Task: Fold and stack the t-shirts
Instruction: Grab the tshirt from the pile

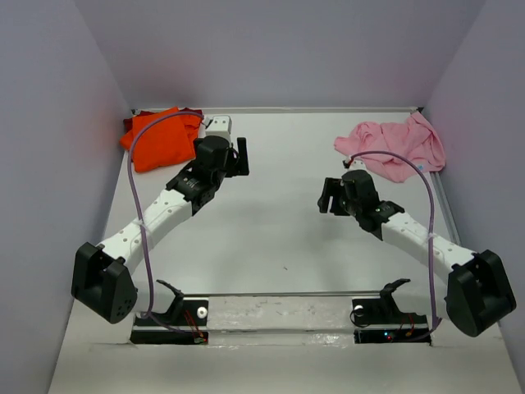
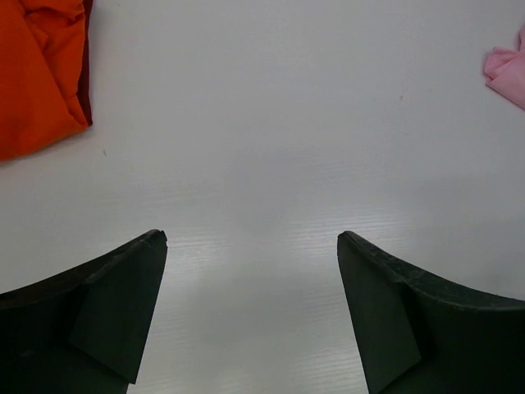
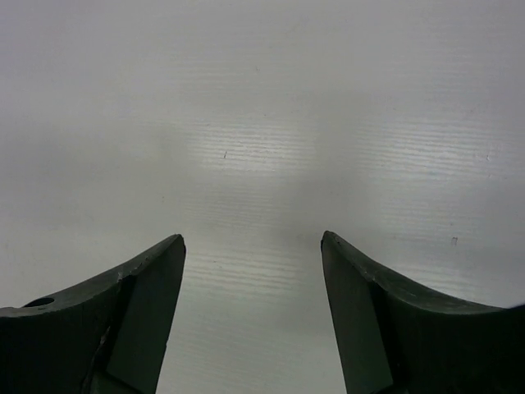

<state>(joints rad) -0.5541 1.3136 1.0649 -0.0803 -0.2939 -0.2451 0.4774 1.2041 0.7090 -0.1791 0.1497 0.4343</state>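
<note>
The pink shirt lies crumpled, so I will move my right gripper outward, to the right in the top view and down onto the pink shirt's end nearest the middle of the table (image 1: 352,143).
A bright orange t-shirt (image 1: 160,139) lies folded in the back left corner, and a dark red t-shirt shows only as a thin edge (image 1: 192,113) under it. Crumpled at the back right is the light pink t-shirt (image 1: 394,148). My left gripper (image 1: 240,156) hovers open just right of the orange shirt, holding nothing. In the left wrist view the orange shirt (image 2: 37,74) with its dark red edge (image 2: 87,74) sits top left, a pink corner (image 2: 509,74) top right, and the left gripper (image 2: 250,238) is over bare table. My right gripper (image 1: 328,197), (image 3: 253,238) stands open over bare table, below and left of the pink shirt.
Grey walls enclose the white table (image 1: 279,230) on three sides. A metal strip (image 1: 443,197) runs along the right edge. The arm bases and a mounting rail (image 1: 279,308) occupy the near edge.
</note>
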